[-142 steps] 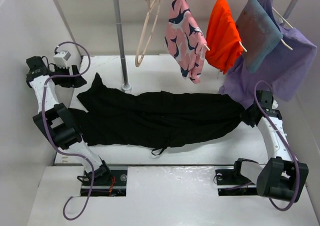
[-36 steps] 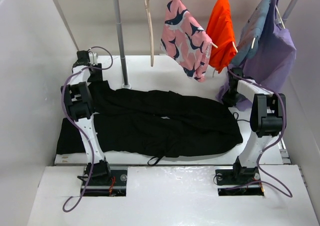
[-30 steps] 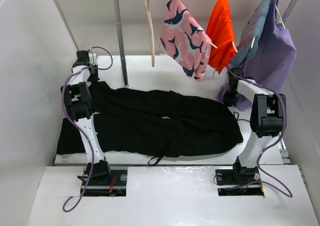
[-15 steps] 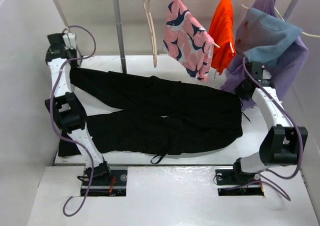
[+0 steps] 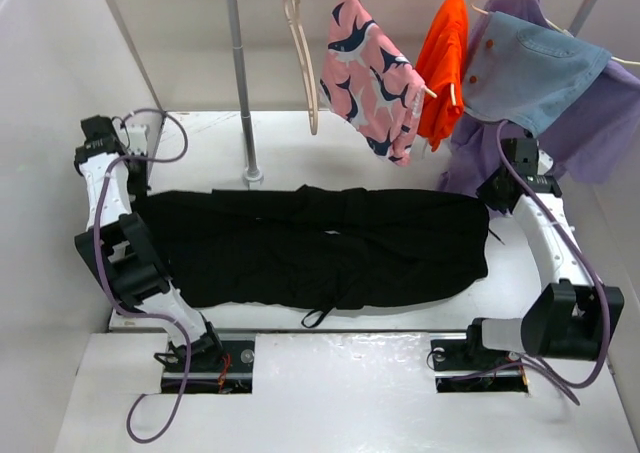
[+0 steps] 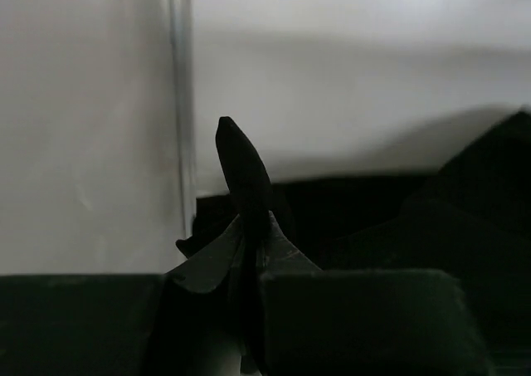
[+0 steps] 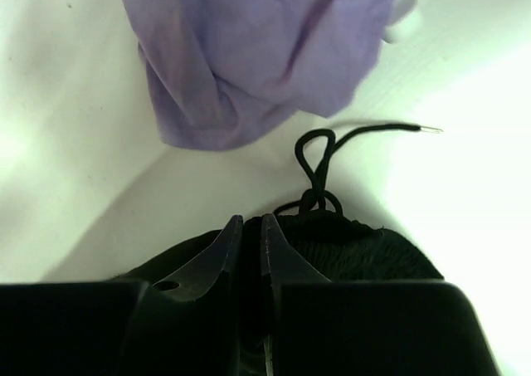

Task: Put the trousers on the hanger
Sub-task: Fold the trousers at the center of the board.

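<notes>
My right gripper should next pull the held cloth back toward the near corner of the waistband end [image 5: 482, 272], which lies back from it, and release. This will make the wide-spread trousers narrower.
The black trousers [image 5: 320, 248] lie stretched left to right across the white table [image 5: 350, 148], a drawstring loop [image 5: 316, 318] at their near edge. My left gripper [image 5: 135, 188] is shut on their left end, and black cloth [image 6: 242, 164] sticks up between its jaws [image 6: 249, 231]. My right gripper [image 5: 497, 197] is shut on the waistband at the right end [image 7: 249, 227], with the drawstring [image 7: 319, 160] just beyond its tips. The bare pale hanger [image 5: 305, 58] hangs from the rail above the table's back, apart from both grippers.
A pink patterned garment [image 5: 370, 73], an orange one [image 5: 445, 63], a blue shirt [image 5: 530, 73] and a purple cloth [image 5: 600, 123] hang on the rail at the right. The purple cloth [image 7: 249, 52] droops close ahead of my right gripper. The rail's pole [image 5: 240, 83] stands behind the trousers.
My left gripper has come forward and down with the leg end, so the trousers now lie straighter and flatter. The right gripper rose and shifted too, and the hanging garments swung.
</notes>
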{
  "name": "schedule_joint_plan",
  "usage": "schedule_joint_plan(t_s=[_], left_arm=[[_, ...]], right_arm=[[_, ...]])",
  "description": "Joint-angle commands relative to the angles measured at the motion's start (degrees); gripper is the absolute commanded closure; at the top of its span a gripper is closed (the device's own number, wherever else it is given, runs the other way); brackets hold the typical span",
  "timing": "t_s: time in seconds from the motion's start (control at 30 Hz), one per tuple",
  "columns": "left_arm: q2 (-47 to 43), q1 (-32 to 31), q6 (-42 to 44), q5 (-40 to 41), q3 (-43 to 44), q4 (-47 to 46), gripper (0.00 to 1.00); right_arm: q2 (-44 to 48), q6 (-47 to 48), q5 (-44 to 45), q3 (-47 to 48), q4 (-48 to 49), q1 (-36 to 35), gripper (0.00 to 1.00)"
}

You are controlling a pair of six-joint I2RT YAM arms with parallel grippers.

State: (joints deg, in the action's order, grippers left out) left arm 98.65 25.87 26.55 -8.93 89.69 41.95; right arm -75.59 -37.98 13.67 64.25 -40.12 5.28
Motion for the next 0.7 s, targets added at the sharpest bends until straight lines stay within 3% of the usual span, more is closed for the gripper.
schedule_joint_plan(t_s=[0.0,0.07,0.3,0.47,0.5,0.6,0.67], left_arm=[[-8.20,2.25,4.83,2.25,-3.98,-0.29,1.00],[-10.67,2.78,5.71,2.25,-5.67,-1.00,1.00],[-13.30,4.10,9.48,2.24,1.01,6.47,1.00],[-22.70,7.61,16.33,9.09,-18.01,6.22,1.00],[-24.80,8.58,19.04,9.97,-26.15,4.73,1.00],[-24.82,13.23,21.09,12.18,-36.65,1.22,1.00],[-23.69,16.05,21.79,12.18,-38.62,0.50,1.00]], right_arm=[[5.88,2.56,4.43,-1.14,0.92,1.66,1.00],[8.44,3.26,4.43,-1.85,0.92,1.66,1.00],[13.62,2.83,0.92,0.26,-3.91,3.33,1.00],[22.58,-3.76,-4.78,-9.80,-7.95,6.05,1.00],[26.34,-5.42,-5.75,-12.02,-8.83,6.06,1.00],[33.46,-12.63,-7.17,-19.74,-10.07,6.06,1.00],[35.68,-14.58,-8.39,-21.96,-10.68,6.06,0.97]])
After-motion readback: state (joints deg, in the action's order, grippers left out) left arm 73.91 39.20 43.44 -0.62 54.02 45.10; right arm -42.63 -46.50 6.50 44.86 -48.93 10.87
